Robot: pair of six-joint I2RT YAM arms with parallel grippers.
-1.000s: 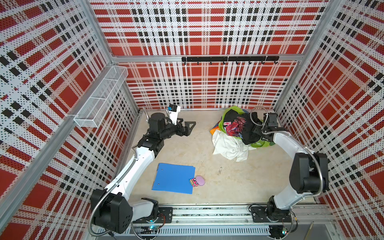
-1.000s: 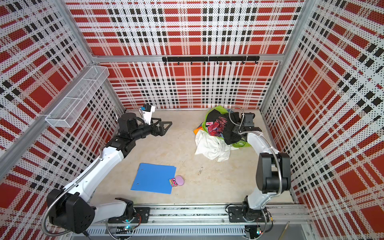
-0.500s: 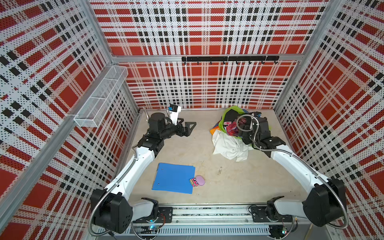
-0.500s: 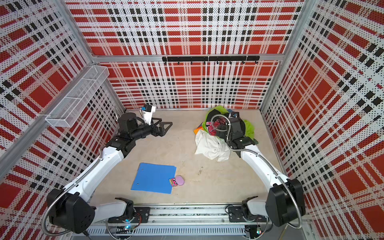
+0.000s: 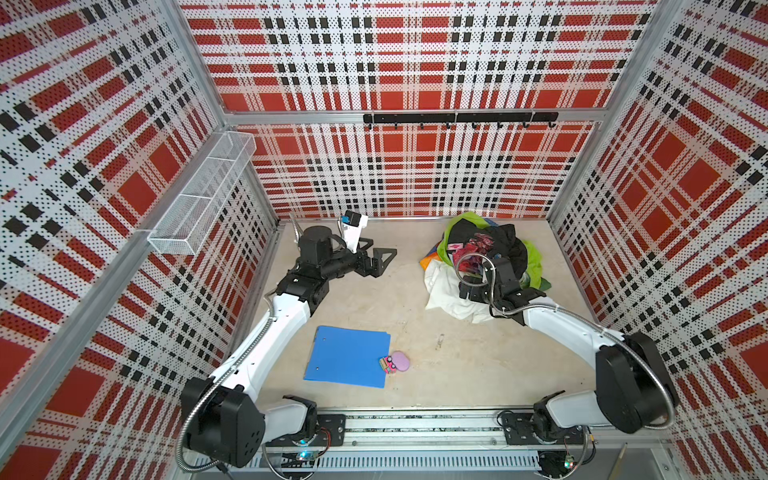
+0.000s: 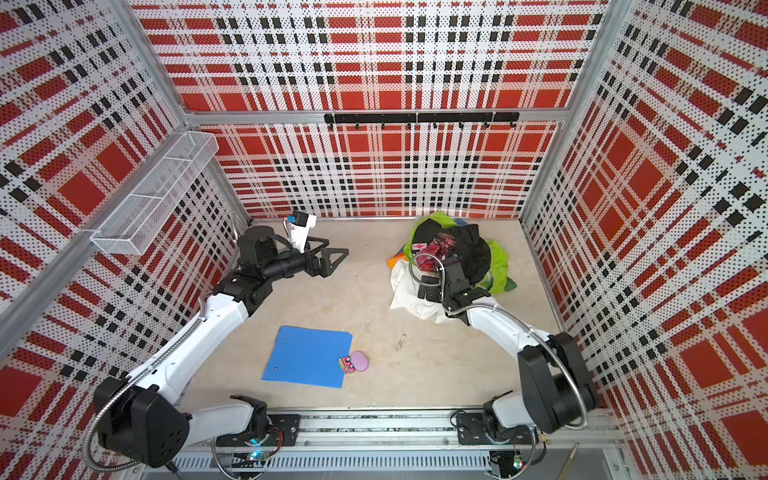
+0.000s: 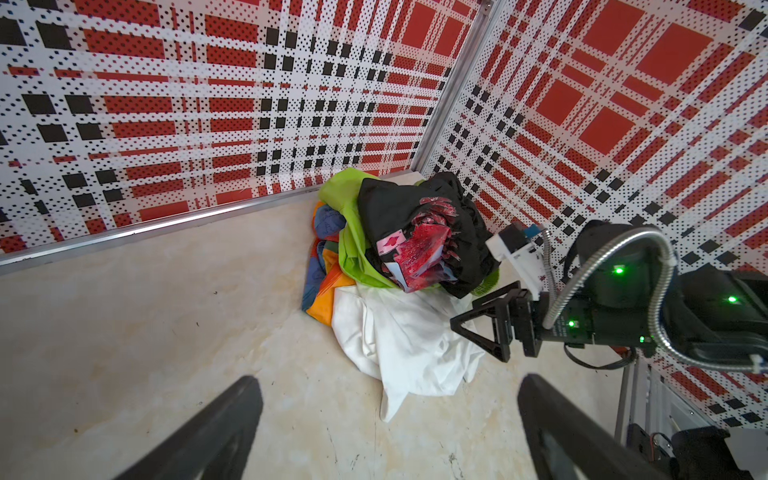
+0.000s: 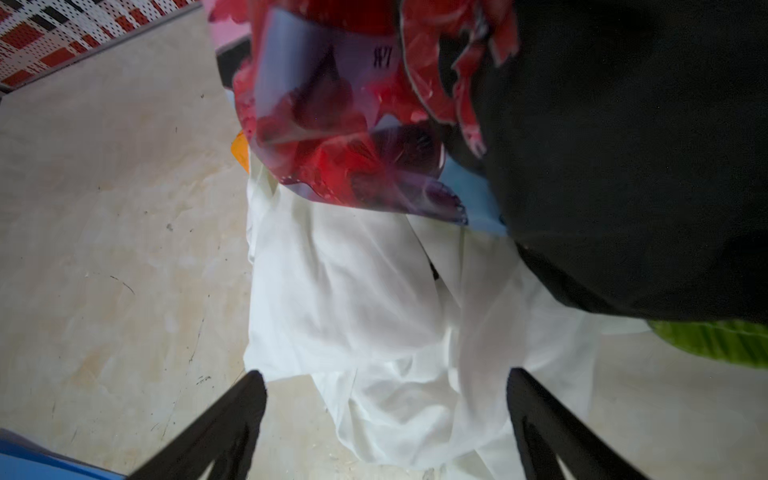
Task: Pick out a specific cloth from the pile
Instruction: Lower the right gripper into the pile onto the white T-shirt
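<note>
The cloth's raised edge [image 8: 473, 372] is below my right gripper and away from the black fabric, so I will lower my open fingers over both sides of it and close them.
The cloth [image 5: 444, 293] [image 6: 409, 299] is a crumpled white garment lying on the floor against the near side of the pile [image 5: 490, 243] [image 6: 457, 245]. The pile heaps black, red-patterned, lime-green, blue and orange fabrics in the far right corner. My right gripper [image 5: 467, 291] [image 6: 428, 289] hovers over the cloth's edge, open. In the right wrist view the cloth [image 8: 374, 311] shows between and below the spread fingers of that gripper [image 8: 384, 386], not pinched. My left gripper [image 5: 382, 259] [image 6: 332, 259] stands open at the far left, well apart from the pile [image 7: 415, 232]. No print shows on the cloth [image 7: 399, 336].
A blue folder [image 5: 347, 357] [image 6: 307, 357] lies on the floor near the front, with a small pink-purple object [image 5: 397, 362] at its right edge. A wire basket [image 5: 203, 199] hangs on the left wall and a black hook rail [image 5: 457, 118] on the back wall.
My right arm has swung from the far right side of the pile round to its near side, over the white cloth, and its jaws have opened wider. The left arm has not moved.
</note>
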